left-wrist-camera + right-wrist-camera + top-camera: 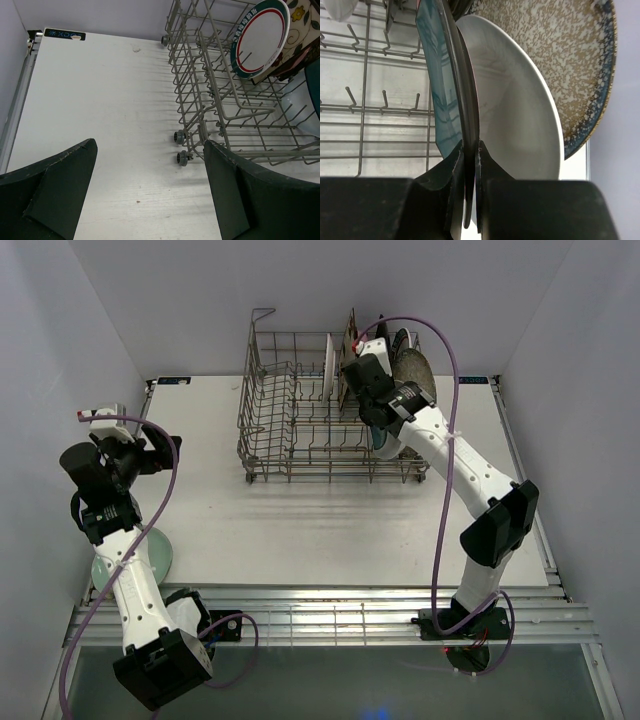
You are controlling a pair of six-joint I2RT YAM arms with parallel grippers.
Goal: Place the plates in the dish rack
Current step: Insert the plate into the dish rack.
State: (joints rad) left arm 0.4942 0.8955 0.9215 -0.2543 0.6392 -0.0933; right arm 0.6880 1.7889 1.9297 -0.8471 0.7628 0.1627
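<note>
The upright teal plate goes down in my right gripper onto the rack's empty wires beside the large white plate (520, 125) next, and is released there, because those wires stand empty.
The grey wire dish rack (290, 430) stands at the back of the table. My right gripper (372, 392) is at its right end, shut on the edge of a teal plate (437, 75) held upright and seen edge-on between the fingers (455, 165). Behind it lean a large white plate (520, 125) and a speckled plate (560, 60). A teal-rimmed round plate (260, 37) and a floral square plate (300, 20) stand in the rack. My left gripper (150, 455) is open and empty over bare table left of the rack. A pale green plate (150, 555) lies under the left arm.
The rack (215, 100) has small wheels (180, 136) at its near left corner and a tall wire loop (262, 315) at the back left. Grey walls close in on both sides. A slatted rail (330, 620) runs along the table's near edge.
</note>
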